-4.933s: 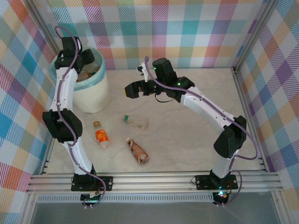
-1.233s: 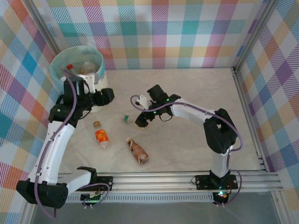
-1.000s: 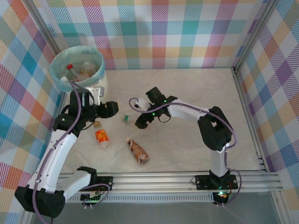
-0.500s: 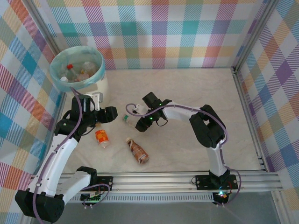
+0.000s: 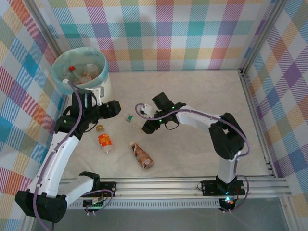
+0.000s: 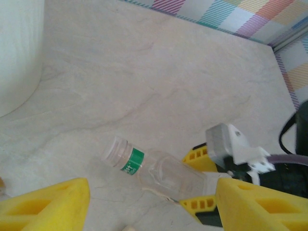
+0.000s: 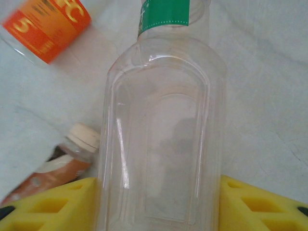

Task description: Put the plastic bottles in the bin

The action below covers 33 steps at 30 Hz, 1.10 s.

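I will next bring my left gripper across to the bottle's free capped neck, as my right gripper holds its body.
A clear plastic bottle [image 5: 132, 120] with a green neck band is held just above the table, and my right gripper [image 5: 143, 124] is shut on its body. Seen from the right wrist, the bottle [image 7: 161, 134] sits tight between both yellow fingers [image 7: 53, 202]. My left gripper [image 5: 114, 109] hovers open just left of it, nothing between its yellow fingers [image 6: 43, 204]; the same bottle [image 6: 159, 168] lies beyond them. An orange-labelled bottle [image 5: 104, 142] and a brown bottle [image 5: 142, 155] lie nearer the front. The white bin [image 5: 79, 72], lined in blue-green, stands at the back left with bottles inside.
A small gold cap sits on the orange-labelled bottle. The bin's white wall [image 6: 17, 53] is close on the left of the left wrist view. Checked walls enclose the table on three sides; a metal rail [image 5: 159, 185] runs along the front.
My right gripper has come down and closed on the clear bottle. My left gripper has moved from the bin toward the middle, still open.
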{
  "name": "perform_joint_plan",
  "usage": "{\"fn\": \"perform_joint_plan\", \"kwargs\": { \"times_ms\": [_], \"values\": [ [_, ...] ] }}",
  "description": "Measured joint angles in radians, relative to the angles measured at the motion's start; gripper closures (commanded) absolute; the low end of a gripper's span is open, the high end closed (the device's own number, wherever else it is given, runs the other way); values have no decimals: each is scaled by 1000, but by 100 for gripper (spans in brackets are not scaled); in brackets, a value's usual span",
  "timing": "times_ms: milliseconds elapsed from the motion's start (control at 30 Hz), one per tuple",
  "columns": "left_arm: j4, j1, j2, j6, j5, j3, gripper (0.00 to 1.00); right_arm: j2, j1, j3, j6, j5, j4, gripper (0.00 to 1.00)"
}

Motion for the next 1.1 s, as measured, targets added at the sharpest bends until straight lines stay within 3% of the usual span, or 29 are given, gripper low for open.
{"fn": "perform_joint_plan", "kwargs": {
  "times_ms": [500, 800, 900, 1100],
  "values": [
    [152, -79, 170, -189, 18, 34, 27, -318, -64, -130, 173, -135, 172, 49],
    [285, -98, 175, -303, 92, 34, 29, -379, -64, -195, 243, -199, 270, 49],
    [317, -114, 191, -325, 126, 34, 34, -394, -64, -208, 255, -217, 298, 48],
    [340, -140, 216, -350, 163, 34, 54, -406, -64, -216, 262, -229, 315, 47]
  ]
}}
